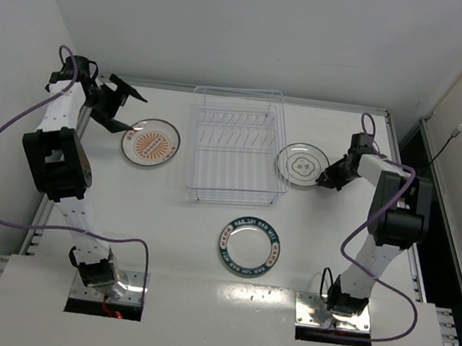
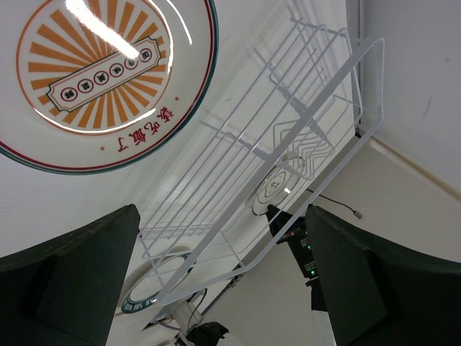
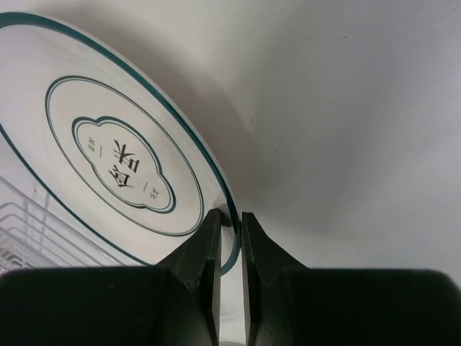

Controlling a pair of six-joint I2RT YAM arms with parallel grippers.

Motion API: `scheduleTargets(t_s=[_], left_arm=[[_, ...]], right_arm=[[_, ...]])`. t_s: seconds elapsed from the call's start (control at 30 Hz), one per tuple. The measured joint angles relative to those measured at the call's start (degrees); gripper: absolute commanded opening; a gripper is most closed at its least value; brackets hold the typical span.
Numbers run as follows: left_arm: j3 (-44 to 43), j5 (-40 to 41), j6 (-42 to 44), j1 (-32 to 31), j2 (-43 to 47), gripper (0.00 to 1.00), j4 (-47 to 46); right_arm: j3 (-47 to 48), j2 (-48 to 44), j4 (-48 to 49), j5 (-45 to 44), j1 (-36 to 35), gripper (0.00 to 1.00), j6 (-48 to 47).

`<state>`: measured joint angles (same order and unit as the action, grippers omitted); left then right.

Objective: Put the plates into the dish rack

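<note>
I will lift the white plate outward next with my right gripper and turn it on edge to lower it into the rack's closest wires, because they are empty.
The orange sunburst plate (image 1: 150, 143) lies flat left of the dish rack (image 1: 236, 144), a white wire basket at the table's middle. My left gripper (image 1: 121, 107) is open and empty, just left of and above that plate (image 2: 108, 79). The white plate with a thin dark ring (image 1: 303, 165) lies right of the rack. My right gripper (image 1: 324, 180) is shut on its near-right rim, one finger on each side of the edge (image 3: 230, 223). The plate with the dark blue-green rim (image 1: 250, 246) lies in front of the rack.
The rack (image 2: 288, 144) holds no plates and shows a row of upright tines. White walls stand behind and at both sides. The table's right edge runs close to my right arm.
</note>
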<state>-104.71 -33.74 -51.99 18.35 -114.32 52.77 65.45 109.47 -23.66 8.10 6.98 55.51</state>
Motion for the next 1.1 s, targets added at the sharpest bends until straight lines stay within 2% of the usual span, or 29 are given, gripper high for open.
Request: scheduleTargets(t_s=[0.13, 0.23, 0.37, 0.5, 0.77, 1.1], left_arm=[[0.1, 0.0, 0.0, 0.0, 0.0, 1.00, -0.1], [0.2, 0.0, 0.0, 0.0, 0.0, 1.00, -0.1], [0.3, 0.0, 0.0, 0.0, 0.0, 1.00, 0.0], [0.3, 0.0, 0.0, 0.0, 0.0, 1.00, -0.1], [0.3, 0.0, 0.0, 0.0, 0.0, 1.00, -0.1], [0.3, 0.0, 0.0, 0.0, 0.0, 1.00, -0.1]], right_arm=[[0.1, -1.3, 0.0, -1.8, -0.5, 0.00, -0.5], [0.9, -5.6, -2.1, -5.2, -1.1, 0.00, -1.7], [9.9, -9.3, -6.4, -12.0, -2.2, 0.00, -4.8], [20.7, -10.6, -7.9, -20.5, -6.7, 0.00, -9.4], [33.0, -10.6, -8.3, -31.4, -20.5, 0.00, -17.9], [36.6, -4.8, -8.5, -38.4, -25.6, 0.00, -26.2]])
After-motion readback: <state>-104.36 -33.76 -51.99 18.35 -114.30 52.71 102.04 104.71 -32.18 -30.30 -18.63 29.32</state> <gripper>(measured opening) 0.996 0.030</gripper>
